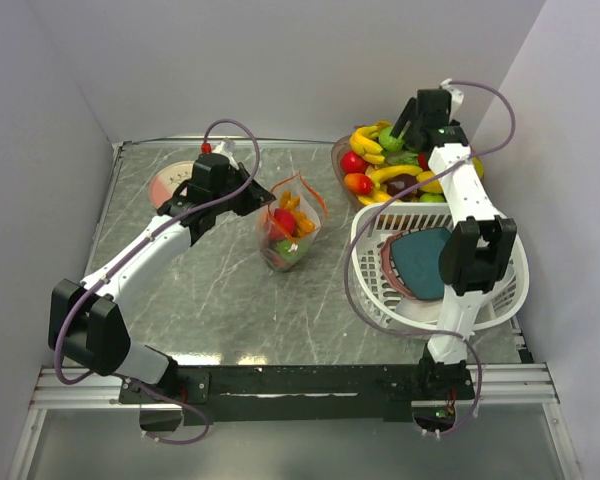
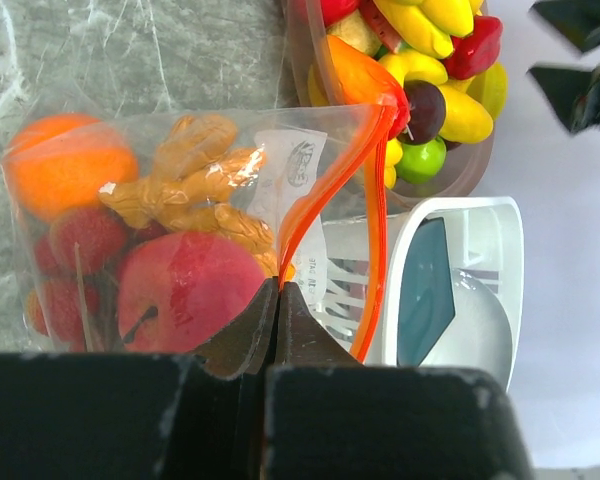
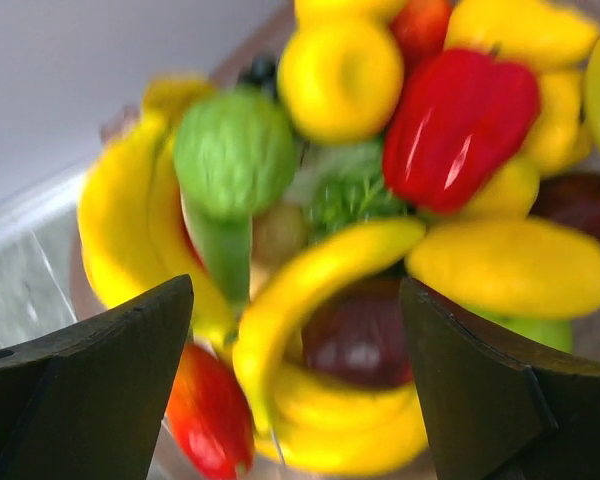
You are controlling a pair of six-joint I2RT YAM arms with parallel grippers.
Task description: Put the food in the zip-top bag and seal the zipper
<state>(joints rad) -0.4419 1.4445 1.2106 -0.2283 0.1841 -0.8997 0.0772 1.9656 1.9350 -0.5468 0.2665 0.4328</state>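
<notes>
The robot's open right gripper will move down and toward the left in its wrist view next, around the round green fruit (image 1: 390, 139) (image 3: 235, 152), because that fruit lies uncovered on top of the heaped food.
The clear zip-top bag (image 1: 290, 232) stands open at mid-table with food in it: an orange (image 2: 65, 165), a red apple (image 2: 185, 290), tan ginger (image 2: 195, 185) and strawberries (image 2: 80, 240). My left gripper (image 1: 258, 200) is shut on the orange-red zipper (image 2: 325, 190) at the bag's near rim, as the left wrist view (image 2: 277, 292) shows. I cannot make out the slider. My right gripper (image 1: 400, 132) is open and empty in the right wrist view (image 3: 295, 340), just above more food: a yellow banana (image 3: 320, 280), a red pepper (image 3: 460, 120) and a green fruit (image 3: 235, 150).
The loose food fills a clear bowl (image 1: 338, 160) at the back right. A white slatted basket (image 1: 510, 290) holding a teal plate (image 1: 425, 260) stands in front of it. A pink and white round object (image 1: 168, 185) lies at the back left, behind the left arm.
</notes>
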